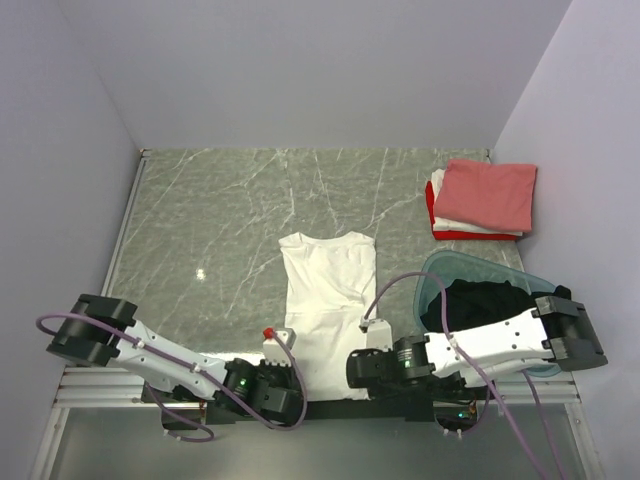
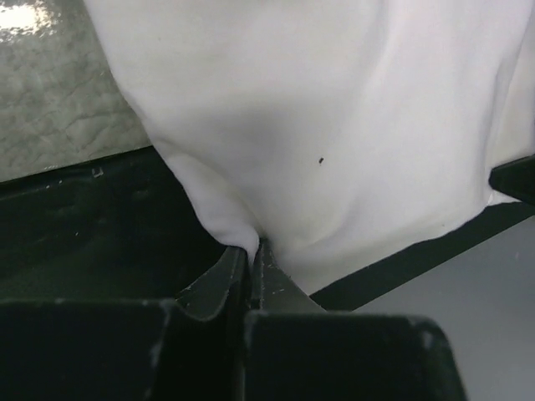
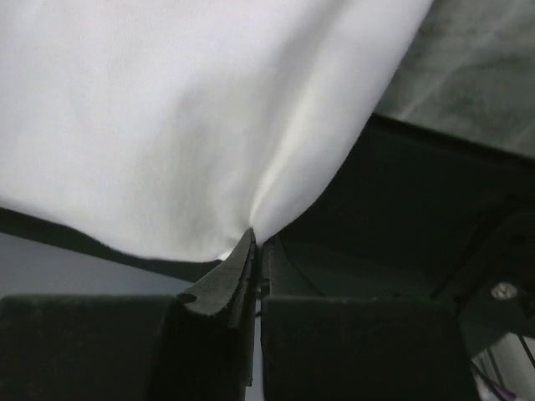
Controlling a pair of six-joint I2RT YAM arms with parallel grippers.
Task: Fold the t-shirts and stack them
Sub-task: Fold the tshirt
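The t-shirt's collar end (image 1: 297,244) lies outward of my left gripper. My left gripper should next lift the corner of the t-shirt's hem, carry it outward onto that end and let it go.
A white t-shirt (image 1: 326,300) lies lengthwise on the marble table, collar toward the far side, its bottom hem over the near edge. My left gripper (image 1: 278,352) is shut on the hem's left corner; the cloth (image 2: 334,134) bunches into its closed jaws (image 2: 252,247). On the hem's right corner my right gripper (image 1: 374,338) is shut, the white cloth (image 3: 167,125) pinched at its tip (image 3: 256,238). A folded stack of t-shirts (image 1: 482,198), salmon-pink on top over white and red, sits at the far right. A black t-shirt (image 1: 486,300) lies in the tub.
A translucent teal tub (image 1: 436,272) stands on the right, next to my right arm. The table's dark front rail (image 1: 330,408) runs just under both grippers. White walls close in the table at the back and on both sides.
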